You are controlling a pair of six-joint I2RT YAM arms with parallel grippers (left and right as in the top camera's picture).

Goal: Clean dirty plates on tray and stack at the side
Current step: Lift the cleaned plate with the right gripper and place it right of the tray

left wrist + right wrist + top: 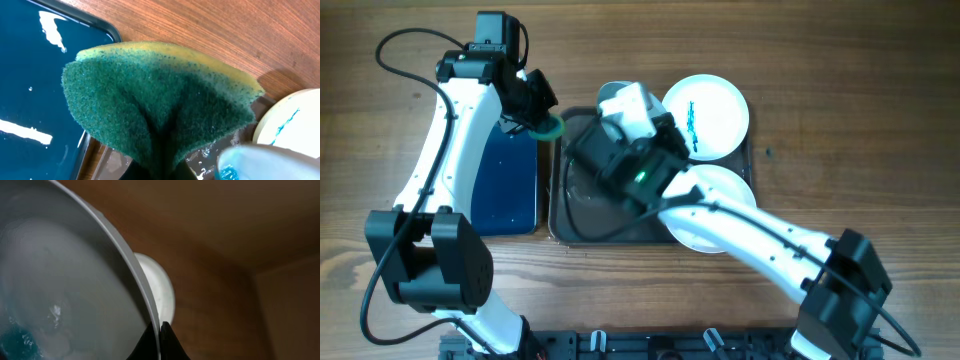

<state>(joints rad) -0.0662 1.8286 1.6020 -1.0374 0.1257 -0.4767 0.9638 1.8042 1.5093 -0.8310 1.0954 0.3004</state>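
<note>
Next, my right gripper moves past the tray, lowers the plate flat and releases it. Bare table lies below it, to its right in the overhead view.
My right gripper (159,330) is shut on the rim of a white plate (60,280), which it holds tilted on edge above the back left of the dark grey tray (558,215). A blue smear shows low on that plate. My left gripper (162,167) is shut on a green and yellow sponge (160,95), which bulges folded above the jaws, just left of the held plate (610,92). A second plate (707,115) with a teal smear lies flat at the tray's back right. A third plate (715,200) lies at the front right, partly under my right arm.
A smaller tray with a blue, wet inside (505,180) lies left of the grey tray, under my left arm. Bare wooden table (860,120) surrounds both trays. Water drops sit on the grey tray's floor (200,155).
</note>
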